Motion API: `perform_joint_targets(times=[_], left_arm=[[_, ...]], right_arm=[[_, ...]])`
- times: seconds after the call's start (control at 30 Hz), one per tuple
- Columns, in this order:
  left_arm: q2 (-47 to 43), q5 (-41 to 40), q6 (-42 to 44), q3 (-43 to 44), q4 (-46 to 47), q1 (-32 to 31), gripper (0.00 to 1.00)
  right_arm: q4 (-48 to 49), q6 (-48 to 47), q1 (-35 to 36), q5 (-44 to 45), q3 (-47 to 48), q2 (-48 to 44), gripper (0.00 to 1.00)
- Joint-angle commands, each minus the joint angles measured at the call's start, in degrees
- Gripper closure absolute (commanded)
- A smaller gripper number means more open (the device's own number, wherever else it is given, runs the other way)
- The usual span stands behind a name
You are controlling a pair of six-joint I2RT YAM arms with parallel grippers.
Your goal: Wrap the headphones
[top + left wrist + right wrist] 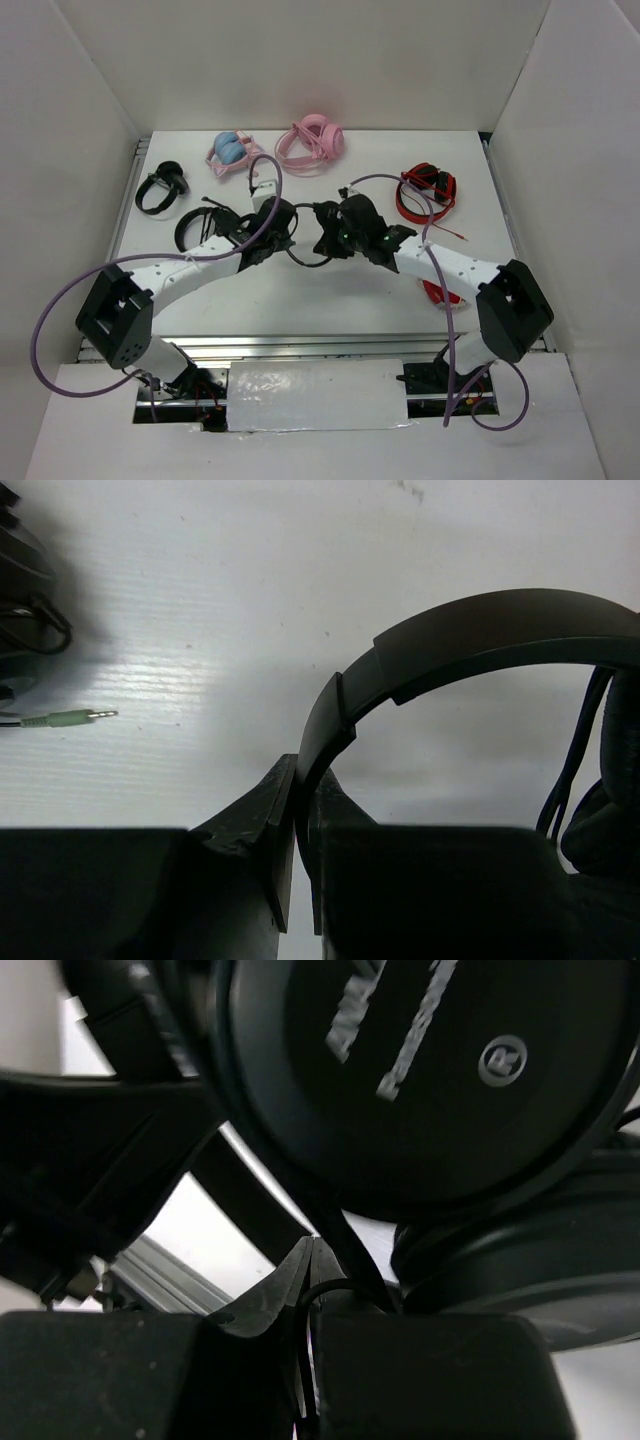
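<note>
The left gripper comes down with the headband (480, 630) onto the bare tabletop beneath next and releases it there, since the headphones still hang above the table.
The slim black headphones (312, 250) hang between my two grippers at the table's middle. In the left wrist view my left gripper (305, 775) is shut on the thin headband (480, 630), with the black cable (572, 750) and an earcup (612, 820) at the right. In the right wrist view my right gripper (312, 1250) is shut on the thin black cable (335, 1285), just below a round flat earcup (420, 1070). In the top view the left gripper (280, 228) and right gripper (328, 232) are close together.
A black headset (160, 188) and another black pair (200, 225) lie at the left; a green jack plug (72, 718) lies near them. Blue-pink (232, 152) and pink headphones (312, 143) lie at the back, red ones (428, 190) at the right.
</note>
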Motion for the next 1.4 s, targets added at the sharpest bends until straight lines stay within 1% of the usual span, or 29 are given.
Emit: perform_joint_targets(times=[0.0,0.17,0.23,0.27,0.3,0.57,0.67,0.7,0.73,0.77,0.87,0.97,1.03,1.07,1.17,1.2,1.37], left_arm=[[1.62,3.60,0.84,0.17,4.48,-0.79,1.00],[6.45,7.47,1.45,1.49,5.97,-0.79,1.00],[9.26,8.17,2.15,3.33,5.54,-0.87,1.00],[11.10,9.05,2.59,4.38,5.45,-0.87,1.00],[11.90,9.40,2.68,4.91,5.27,-0.79,1.00],[17.35,15.02,3.30,6.24,7.99,0.27,1.00],[18.85,15.91,3.74,7.29,7.56,0.62,1.00],[19.63,16.26,3.83,7.64,7.29,0.79,1.00],[20.08,16.35,4.09,8.34,7.03,0.88,1.00],[20.78,16.44,4.35,8.70,6.33,0.80,1.00],[21.83,16.96,4.70,9.57,5.45,1.15,1.00],[22.19,18.54,4.88,9.40,5.80,1.50,1.00],[22.37,18.81,4.88,9.40,5.54,1.67,1.00],[22.45,18.81,4.97,9.23,5.45,1.76,1.00],[22.37,19.34,5.23,9.23,5.27,2.03,1.00],[22.54,19.43,5.32,9.31,5.27,2.11,1.00],[23.33,20.30,5.67,9.93,4.74,2.47,1.00]], right_arm=[[-5.65,5.19,-1.02,2.00,2.19,1.70,0.95],[-8.81,5.63,-1.99,4.90,3.51,5.48,0.94],[-9.60,5.37,-2.43,4.90,4.39,6.98,0.92],[-9.87,5.37,-2.96,4.90,4.65,7.85,0.87],[-10.39,5.28,-3.22,4.81,5.53,8.21,0.85],[-13.91,4.23,-4.98,5.42,8.70,13.83,0.77],[-14.88,3.96,-5.86,5.34,9.66,15.24,0.72],[-14.97,3.96,-5.95,5.51,10.10,15.77,0.69],[-15.49,3.79,-6.38,5.69,10.37,16.21,0.67],[-15.67,3.44,-6.65,5.69,10.98,16.82,0.63],[-16.37,2.56,-7.18,5.52,12.21,17.79,0.57],[-16.81,2.21,-7.71,5.34,12.91,18.58,0.55],[-17.34,1.68,-8.06,5.17,13.97,19.11,0.49],[-17.52,1.42,-8.23,4.99,14.32,19.37,0.45],[-17.52,0.54,-8.85,3.33,15.55,20.08,0.37],[-17.52,0.27,-9.11,2.62,16.34,20.16,0.32],[-17.17,-1.04,-9.81,-0.19,18.27,20.78,0.30]])
